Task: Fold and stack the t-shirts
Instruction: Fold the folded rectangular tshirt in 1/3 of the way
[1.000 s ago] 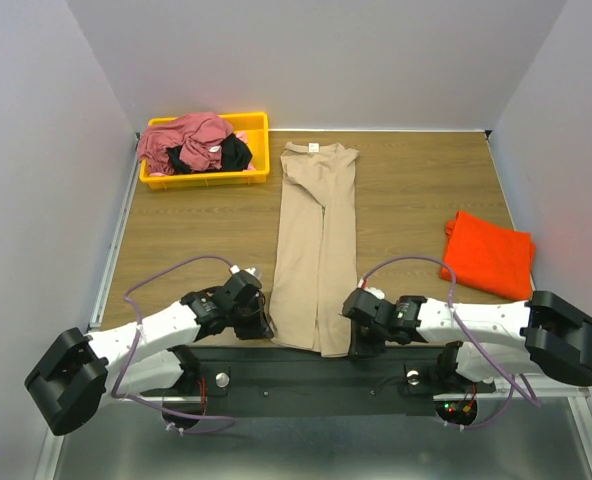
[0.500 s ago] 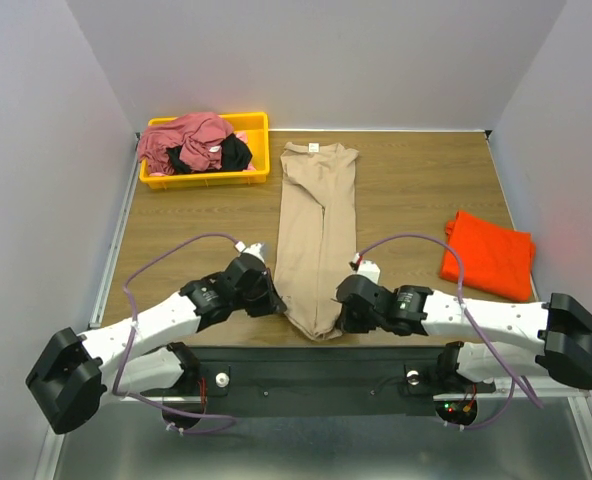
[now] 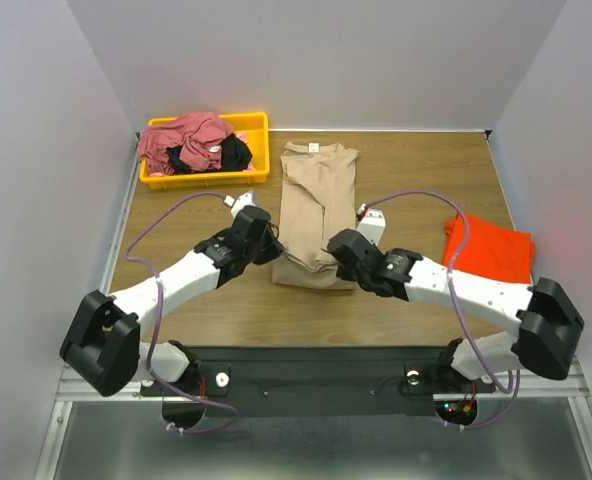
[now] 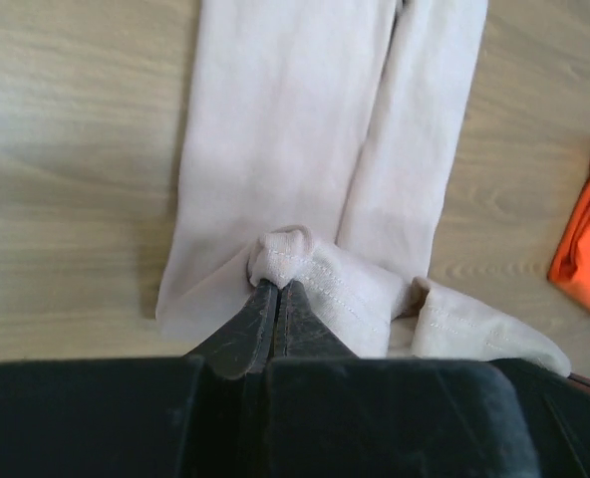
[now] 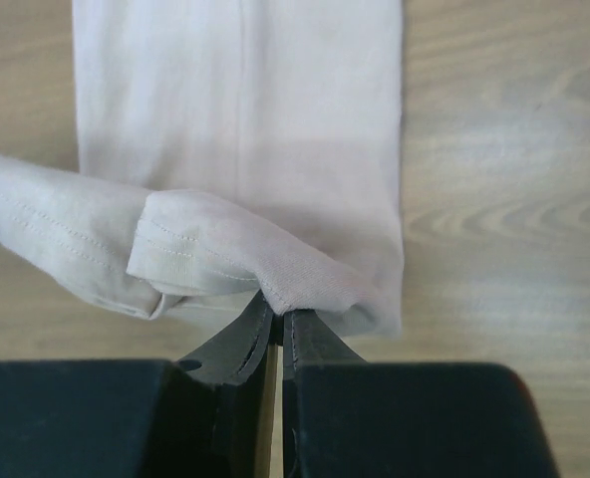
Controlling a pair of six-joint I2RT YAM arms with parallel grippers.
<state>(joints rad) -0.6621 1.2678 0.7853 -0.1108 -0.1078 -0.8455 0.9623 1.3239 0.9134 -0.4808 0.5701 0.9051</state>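
Observation:
The left gripper needs to carry the corner of the t-shirt's hem outward and lower it onto the folded t-shirt's middle (image 3: 290, 204) (image 4: 230, 110) to let go of it, as that part is outward of the gripper.
The tan t-shirt (image 3: 316, 200) lies folded into a long strip down the table's middle. My left gripper (image 3: 274, 246) is shut on its bottom hem's left corner (image 4: 285, 261) and holds it lifted over the strip. My right gripper (image 3: 334, 247) is shut on the hem's right corner (image 5: 280, 289), lifted the same way. The hem sags between the two grippers, doubled back over the shirt's lower half. The orange-red t-shirt (image 3: 491, 252) lies folded at the right and shows in the left wrist view (image 4: 586, 249). Dusty rose (image 3: 181, 138) and black (image 3: 234, 152) shirts lie bunched in the bin.
The yellow plastic bin (image 3: 206, 178) stands at the back left corner. Bare wood table (image 3: 416, 180) lies between the tan shirt and the orange-red one. Grey walls close the table on three sides.
Both grippers have carried the tan shirt's bottom hem away from the near edge toward the collar. The shirt's lower half now lies doubled over, and the strip looks much shorter.

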